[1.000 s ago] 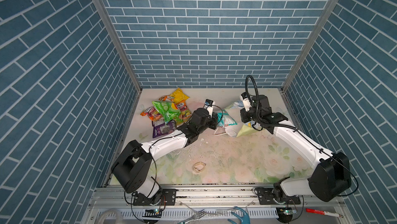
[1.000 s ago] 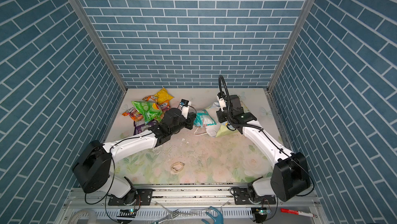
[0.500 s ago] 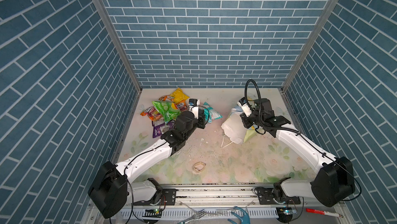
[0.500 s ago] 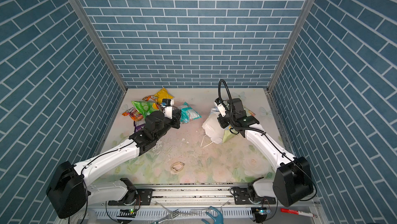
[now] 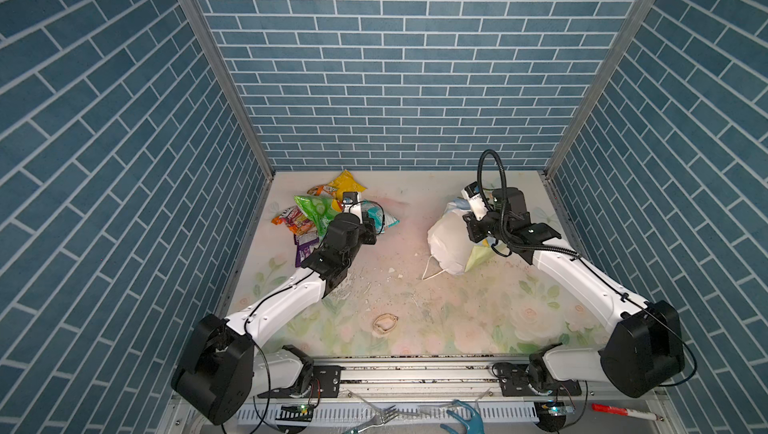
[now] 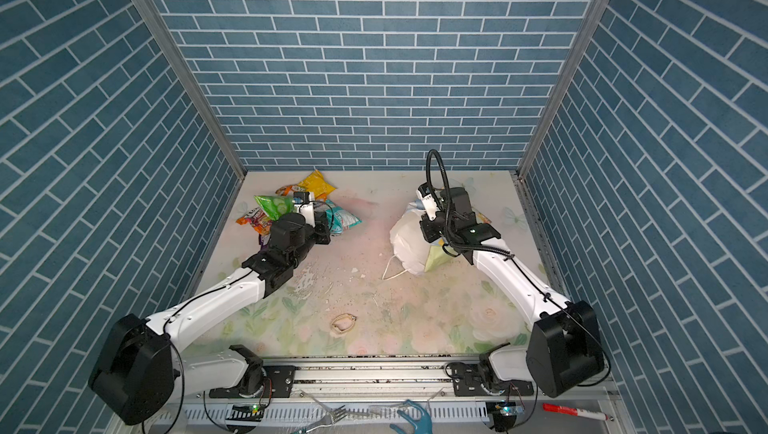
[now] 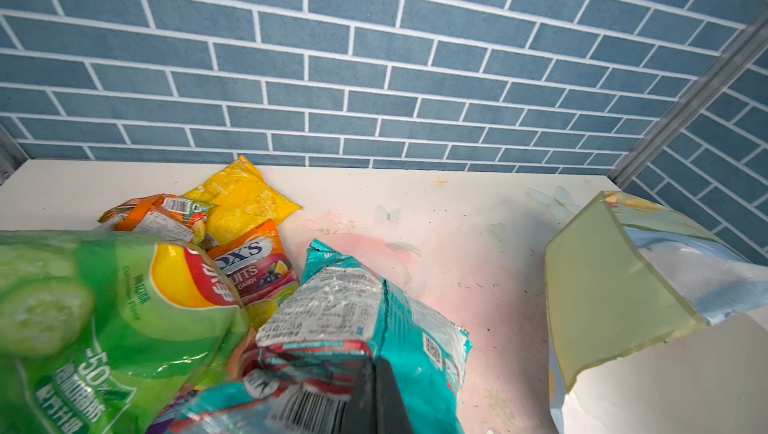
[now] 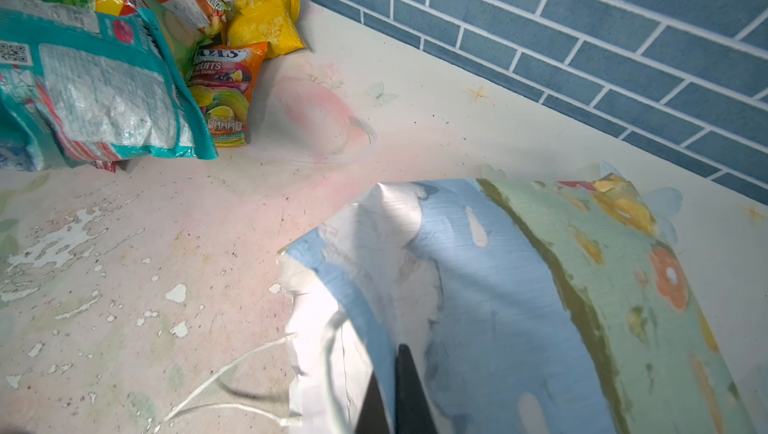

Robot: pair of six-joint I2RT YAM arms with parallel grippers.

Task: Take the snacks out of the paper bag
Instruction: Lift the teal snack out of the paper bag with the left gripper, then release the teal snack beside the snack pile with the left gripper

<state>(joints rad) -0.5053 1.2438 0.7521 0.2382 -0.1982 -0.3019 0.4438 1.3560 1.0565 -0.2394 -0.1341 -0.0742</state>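
My left gripper should next lower the teal packet [image 5: 384, 219] onto the open mat below, beside the snack pile, and release it clear of the paper bag.
My left gripper [image 7: 376, 373] is shut on a teal packet [image 7: 353, 315] and holds it over the right edge of the snack pile at the back left. Both top views show the teal packet [image 5: 384, 219] [image 6: 343, 219] there. The pile holds a green cucumber bag [image 5: 318, 209], a yellow packet [image 5: 347, 182], an orange FOX'S bag [image 5: 293, 219] and a purple packet [image 5: 305, 247]. The paper bag [image 5: 451, 244] [image 6: 409, 240] lies tipped at the right, white inside towards the middle. My right gripper [image 8: 392, 369] is shut on its sky-printed wall [image 8: 519, 286].
A tan rubber band [image 5: 385, 321] lies near the middle front of the flowery table mat. White flakes [image 8: 176, 292] are scattered between the pile and the bag. The bag's string handle [image 5: 432, 274] trails on the mat. Brick walls close in the left, back and right.
My left gripper has carried the teal packet out of the bag and leftwards to the pile. My right gripper has held the bag nearly still.
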